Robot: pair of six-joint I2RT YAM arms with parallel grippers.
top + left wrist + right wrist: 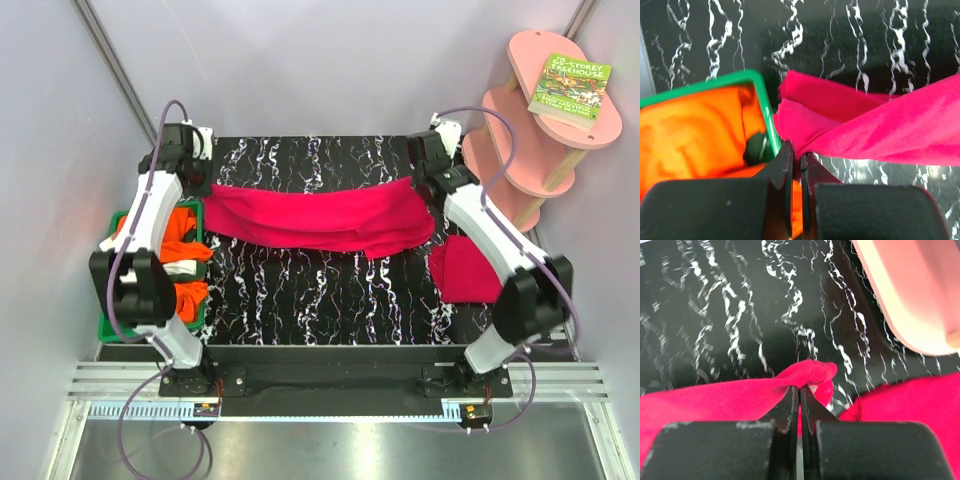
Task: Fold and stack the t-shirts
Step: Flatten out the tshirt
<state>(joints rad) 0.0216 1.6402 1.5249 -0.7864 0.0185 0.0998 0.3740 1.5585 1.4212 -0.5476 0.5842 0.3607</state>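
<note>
I will move my left gripper outward past the green tray's rim and release the t-shirt's end, as the bare far tabletop lies outward.
A crimson-pink t-shirt [315,216] hangs stretched between both arms across the far half of the black marbled table [320,300]. My left gripper [203,190] is shut on its left end [805,125], my right gripper [428,188] shut on its right end [807,374]. In each wrist view the cloth is pinched between closed jaws, at the left gripper [797,156] and the right gripper [800,390]. Another crimson-pink t-shirt [462,268] lies folded at the table's right edge, partly under the right arm. Orange and white t-shirts [180,255] fill the green tray [112,222] on the left.
A pink tiered shelf [545,120] stands at the back right with a book [571,90] on top. The green tray's rim [760,100] sits close beside the left gripper. Grey walls close in on both sides.
</note>
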